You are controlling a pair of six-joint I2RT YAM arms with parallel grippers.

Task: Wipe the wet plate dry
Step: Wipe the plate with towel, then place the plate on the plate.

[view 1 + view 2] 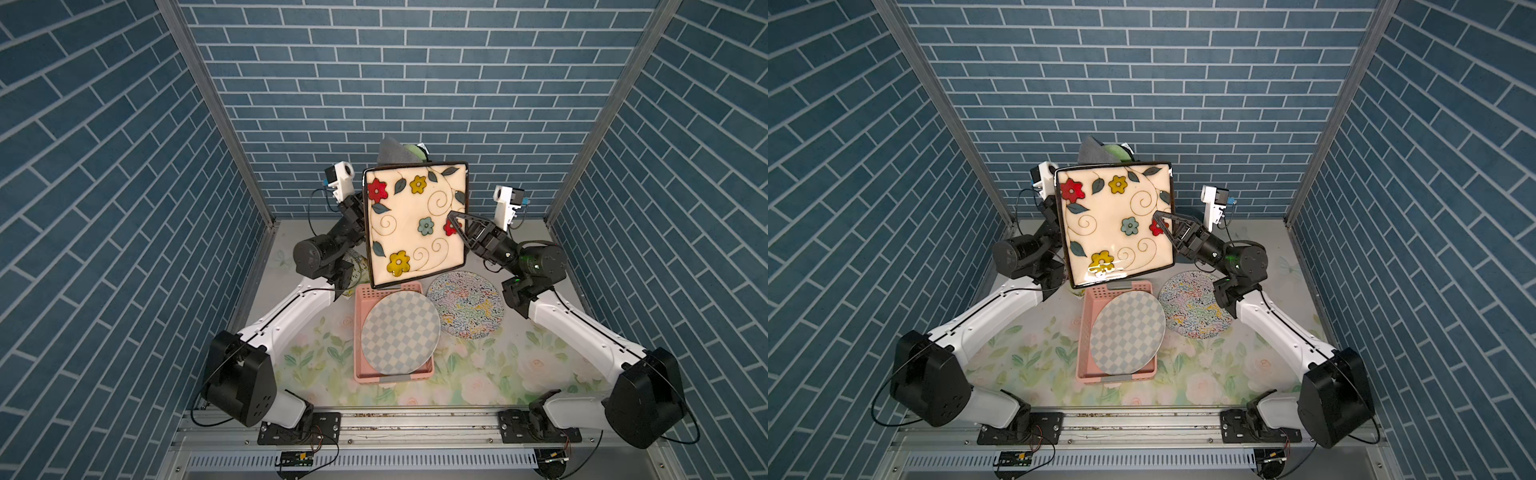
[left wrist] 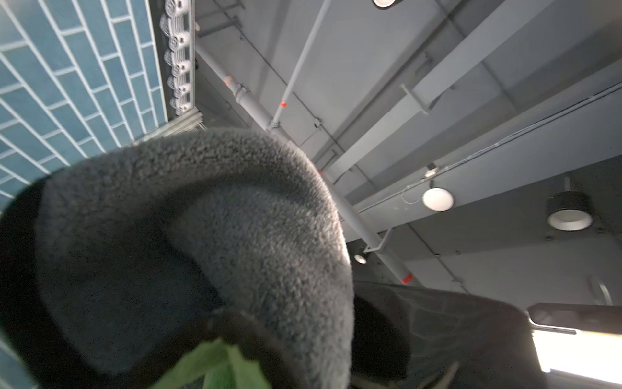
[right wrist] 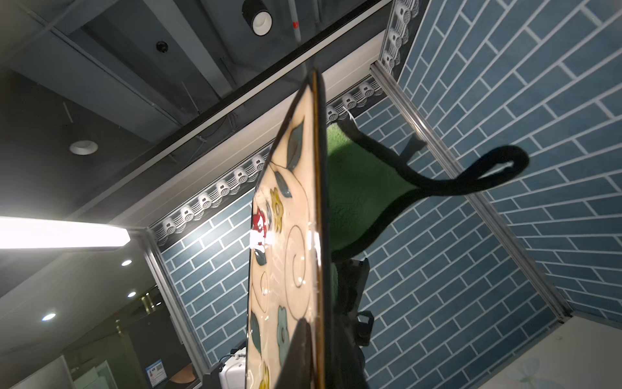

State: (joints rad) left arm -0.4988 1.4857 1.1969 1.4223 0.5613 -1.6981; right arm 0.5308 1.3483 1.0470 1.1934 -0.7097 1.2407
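Note:
I will next tilt the square cream plate (image 1: 415, 220) flat, lower it onto the round squiggle-patterned plate (image 1: 466, 306) and let go, since that dish is below my right gripper.
My right gripper (image 1: 457, 222) (image 1: 1160, 220) holds a square cream plate (image 1: 415, 220) (image 1: 1113, 224) with painted flowers upright in the air, shut on its right edge. In the right wrist view the plate (image 3: 289, 235) is seen edge-on, with one finger across its glossy face. A grey and green cloth (image 1: 395, 151) (image 1: 1096, 151) (image 3: 360, 182) sticks up behind the plate's top edge. My left gripper (image 3: 350, 289) is behind the plate, shut on the cloth (image 2: 202, 235), which fills the left wrist view. The plate hides this gripper in both top views.
Below the raised plate, a pink basket (image 1: 361, 299) holds a blue-and-white checkered round plate (image 1: 399, 332). A round plate with a multicoloured squiggle pattern (image 1: 465, 303) lies on the floral tablecloth to its right. Another dish (image 1: 357, 268) peeks out under the left arm. Blue brick walls enclose three sides.

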